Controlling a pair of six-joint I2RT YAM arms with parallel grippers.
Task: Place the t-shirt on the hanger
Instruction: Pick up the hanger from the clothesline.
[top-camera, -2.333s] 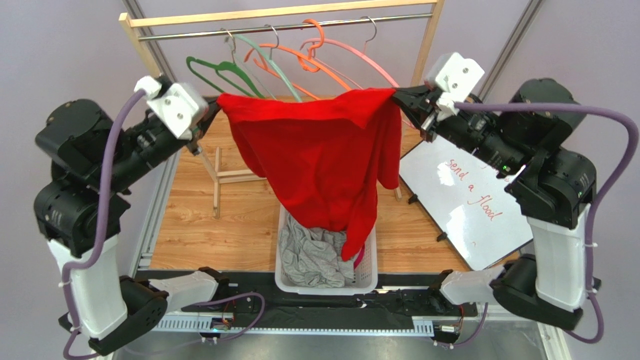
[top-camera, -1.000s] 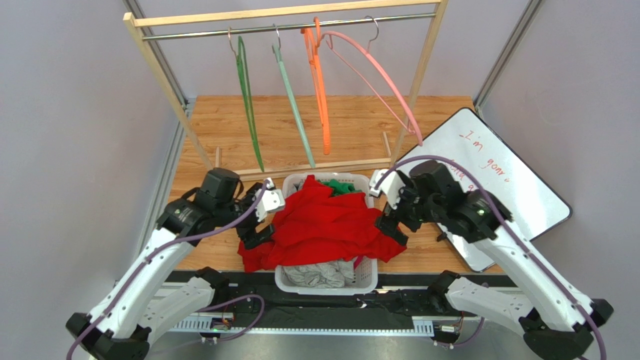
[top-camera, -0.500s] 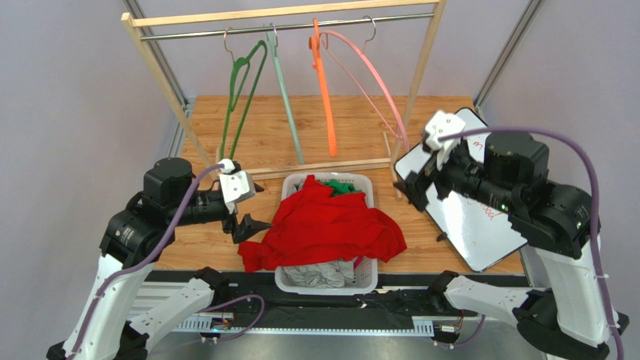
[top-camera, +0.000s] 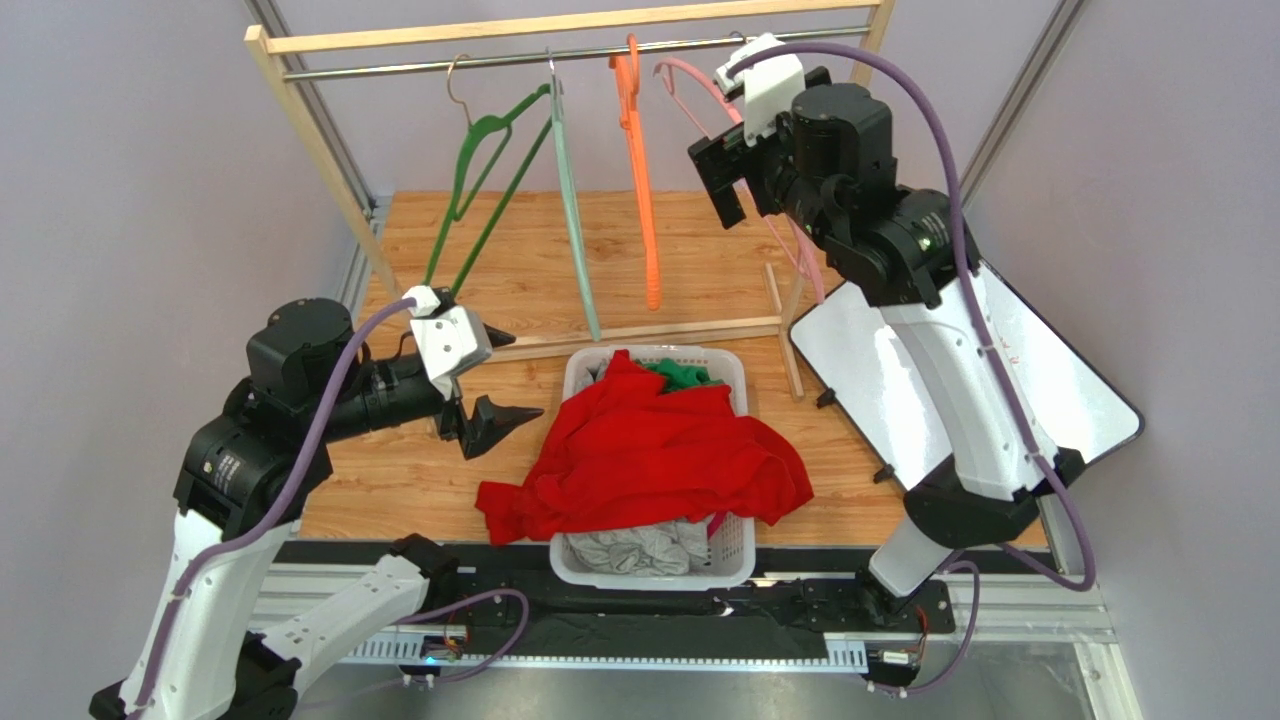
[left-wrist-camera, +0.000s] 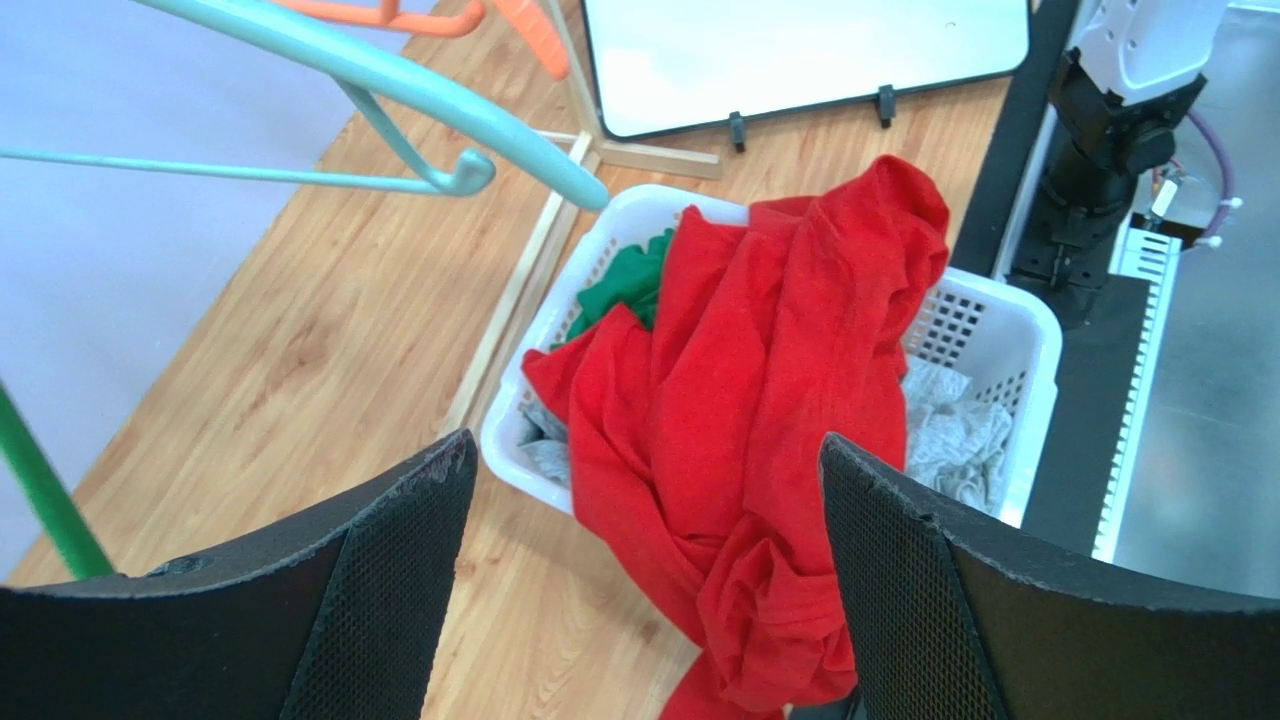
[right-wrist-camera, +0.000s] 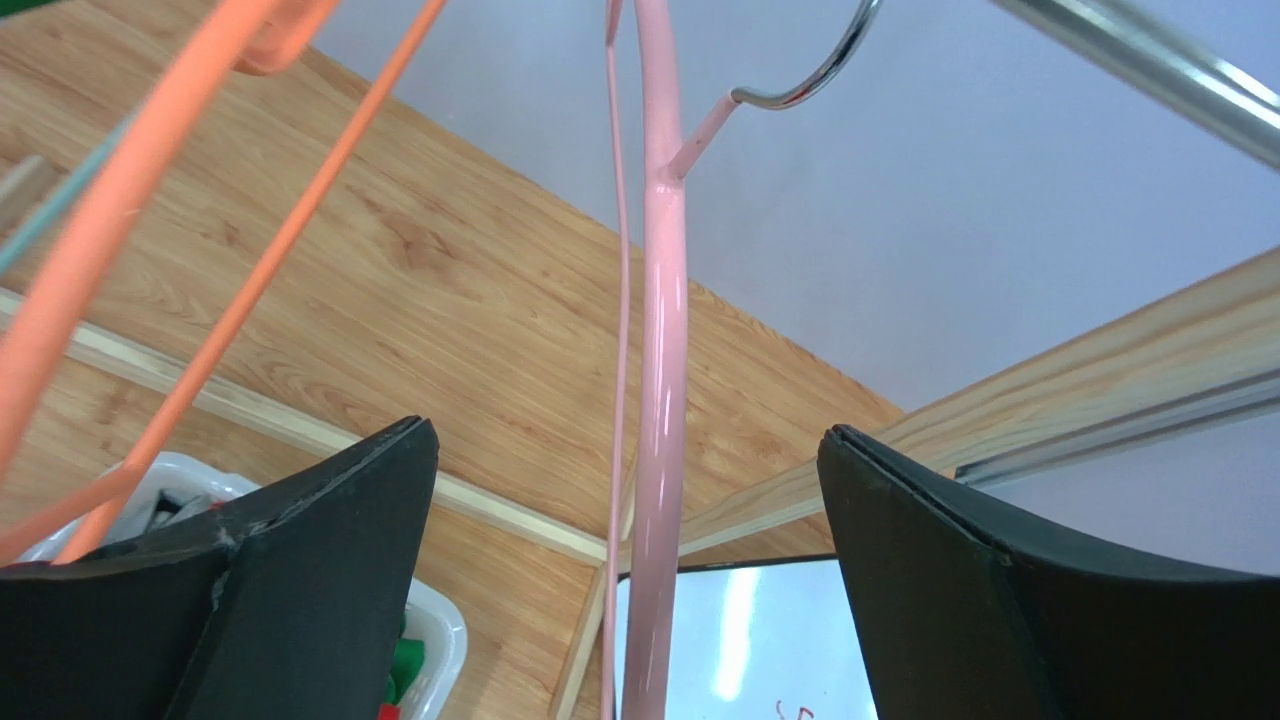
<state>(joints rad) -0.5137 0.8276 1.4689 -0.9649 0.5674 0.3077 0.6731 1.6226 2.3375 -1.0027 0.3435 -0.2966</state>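
Note:
The pink hanger's thick upper bar (right-wrist-camera: 657, 450) already runs between my right gripper's fingers, so they should stay by the rail and close on it next.
The red t-shirt (top-camera: 661, 458) lies crumpled over the white basket, one end spilling onto the floor at its left; the left wrist view shows the t-shirt (left-wrist-camera: 766, 405) below and ahead. My left gripper (top-camera: 516, 378) hovers open left of the basket, nothing between its fingers (left-wrist-camera: 643, 450). My right gripper (top-camera: 718, 180) is raised to the rail and open. The pink hanger (right-wrist-camera: 658, 375) hangs between its jaws without touching them. From above, the pink hanger (top-camera: 679, 71) is partly hidden behind that arm.
The basket (top-camera: 579, 558) also holds a grey garment (top-camera: 631, 543) and a green one (top-camera: 684, 372). Orange (top-camera: 643, 180), mint (top-camera: 574, 210) and dark green (top-camera: 481, 180) hangers hang from the wooden rack (top-camera: 556, 27). A whiteboard (top-camera: 962, 375) leans at right.
Both grippers held the t-shirt spread high earlier; it now lies on the basket. In the last half second the right arm rose from beside the whiteboard to the pink hanger; the left barely shifted.

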